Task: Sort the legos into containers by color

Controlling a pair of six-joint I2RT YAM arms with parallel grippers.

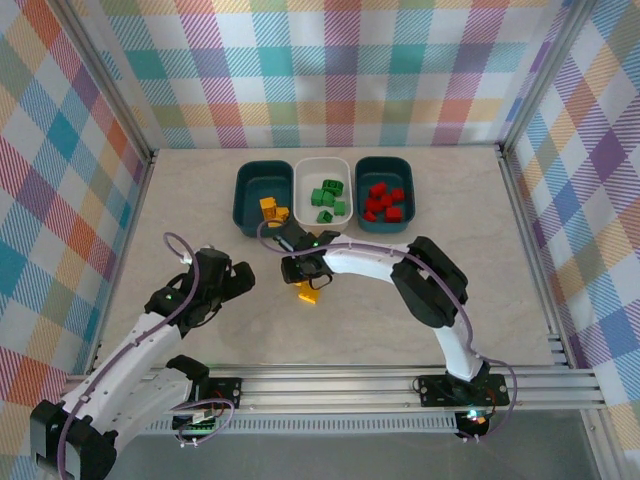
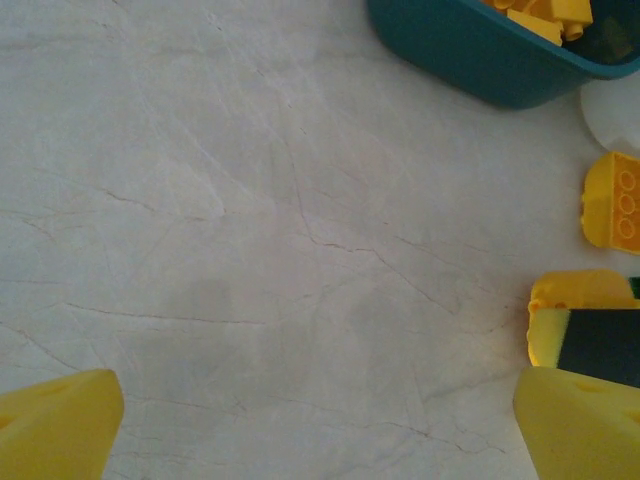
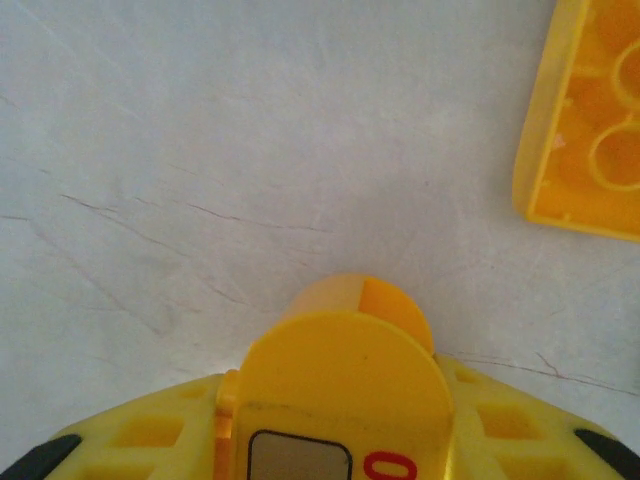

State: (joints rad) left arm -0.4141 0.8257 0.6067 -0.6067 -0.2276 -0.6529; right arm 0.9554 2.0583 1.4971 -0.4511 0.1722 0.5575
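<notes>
The rounded yellow lego in my right gripper goes up off the tabletop next, outward over the dark teal tub (image 1: pixel 268 207), and is released, since yellow legos lie inside.
Three containers stand in a row at the back. The left dark teal tub (image 1: pixel 246 205) holds yellow legos (image 1: pixel 270 208), the white tub (image 1: pixel 307 190) holds green ones (image 1: pixel 327 195), and the right teal tub (image 1: pixel 403 172) holds red ones (image 1: pixel 383 202). My right gripper (image 1: pixel 303 270) (image 3: pixel 340 425) is down at the table in front of the left tub, shut on a rounded yellow lego (image 3: pixel 345 365). A second yellow lego (image 1: pixel 308 294) (image 3: pixel 590 120) (image 2: pixel 613 201) lies beside it. My left gripper (image 1: pixel 238 281) (image 2: pixel 320 430) hangs open over bare table to the left.
The table top is pale marble (image 1: pixel 480 280). Metal frame posts and checked cloth walls (image 1: pixel 60 200) close in both sides and the back. A metal rail (image 1: pixel 340 385) runs along the near edge by the arm bases.
</notes>
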